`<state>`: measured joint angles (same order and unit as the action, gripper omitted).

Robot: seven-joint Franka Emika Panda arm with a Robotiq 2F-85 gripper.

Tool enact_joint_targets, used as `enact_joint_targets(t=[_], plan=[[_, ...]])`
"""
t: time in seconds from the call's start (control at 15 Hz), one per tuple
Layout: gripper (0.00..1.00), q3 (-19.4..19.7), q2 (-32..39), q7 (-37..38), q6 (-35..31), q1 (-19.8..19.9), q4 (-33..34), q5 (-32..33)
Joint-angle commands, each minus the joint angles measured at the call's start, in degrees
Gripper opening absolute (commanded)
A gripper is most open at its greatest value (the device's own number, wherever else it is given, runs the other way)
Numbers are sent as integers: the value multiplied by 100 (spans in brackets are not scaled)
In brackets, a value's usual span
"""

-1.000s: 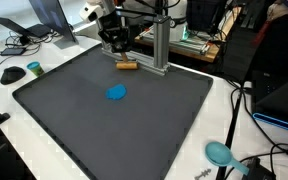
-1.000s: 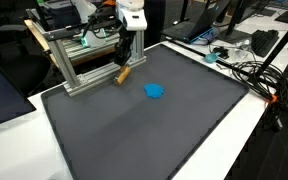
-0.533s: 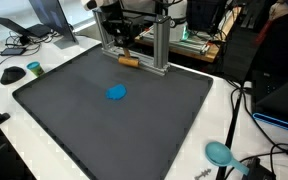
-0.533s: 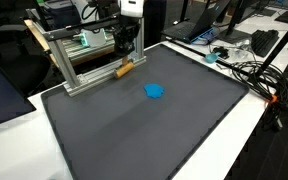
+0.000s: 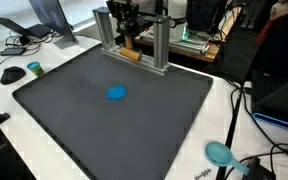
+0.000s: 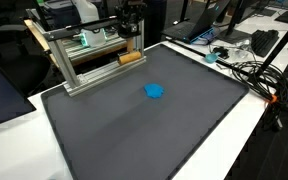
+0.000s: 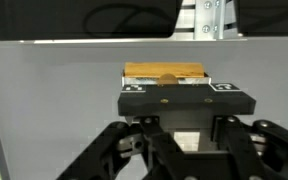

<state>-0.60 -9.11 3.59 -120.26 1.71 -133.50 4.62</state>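
My gripper should next move the wooden block up and in toward the aluminium frame's black upper bar.
My gripper is shut on a small wooden block, which shows just beyond the fingertips in the wrist view. In both exterior views the gripper hangs at the aluminium frame at the back of the black mat. The wooden block lies level at the frame's lower rail; whether it touches the rail I cannot tell. A blue lump lies on the mat, apart from the gripper.
A laptop, a mouse and a small green tub lie on the white table beside the mat. A teal scoop sits at a near corner. Cables run along one side.
The gripper has lifted the wooden block near the frame. The block, at an angle to the frame's rail a second ago, now lies about in line with it.
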Motion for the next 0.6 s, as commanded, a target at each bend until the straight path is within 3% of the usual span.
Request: enact_joint_targets(t=[0.0, 0.53], plan=[[22, -152, -575, 547, 274, -103, -196, 81], [22, -376, -1529, 801, 566, -148, -754, 115]])
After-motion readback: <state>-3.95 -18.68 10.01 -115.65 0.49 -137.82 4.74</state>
